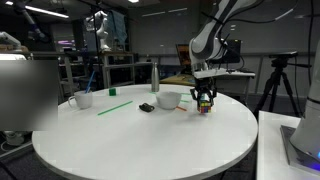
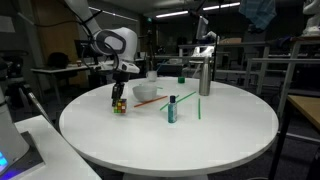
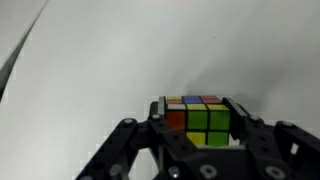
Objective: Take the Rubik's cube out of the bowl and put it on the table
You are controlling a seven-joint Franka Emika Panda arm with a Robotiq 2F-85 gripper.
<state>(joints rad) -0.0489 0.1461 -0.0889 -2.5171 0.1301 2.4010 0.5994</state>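
I will next lower the Rubik's cube a little with my gripper, onto the bare tabletop (image 2: 120,117) beside the bowl, and release it there, because that clear spot is just below my gripper.
My gripper (image 1: 205,101) is shut on the Rubik's cube (image 1: 205,105) and holds it at or just above the round white table (image 1: 150,140), beside the bowl. In the wrist view the cube (image 3: 200,120) sits between the black fingers (image 3: 198,128), showing green, yellow, orange and red squares, with bare tabletop (image 3: 140,50) behind it. The small white bowl (image 1: 169,100) stands on the table close to the cube; it also shows in an exterior view (image 2: 146,92), with the cube (image 2: 119,104) and gripper (image 2: 119,98) beside it.
A white mug (image 1: 83,99), a green stick (image 1: 114,107), a flat black object (image 1: 147,107) and a tall bottle (image 1: 154,77) stand on the table. A teal bottle (image 2: 172,108) and a metal flask (image 2: 204,76) show too. A white desk edge (image 1: 290,145) lies nearby.
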